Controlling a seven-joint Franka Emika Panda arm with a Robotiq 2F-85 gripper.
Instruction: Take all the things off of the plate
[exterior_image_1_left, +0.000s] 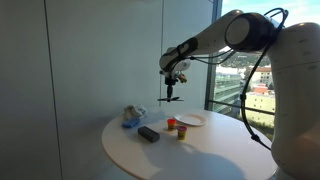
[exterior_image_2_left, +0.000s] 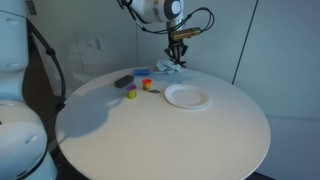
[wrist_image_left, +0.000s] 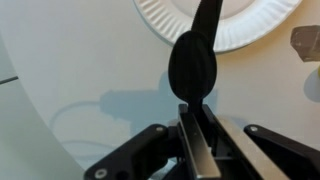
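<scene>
My gripper holds the black spoon-shaped utensil and next needs to move it away from the white plate and down beside the blue-and-white bundle to release it off the plate.
My gripper hangs high above the table, shut on a thin dark stick with a spoon-like oval end. In the wrist view the stick points out over the rim of the white plate. In both exterior views the plate lies flat on the table and its surface shows bare white. A yellowish stubby cylinder and a red-orange piece stand on the tabletop beside the plate.
A black rectangular block and a blue-and-white bundle lie near the round white tabletop's far side. A wall and a window stand close behind the table.
</scene>
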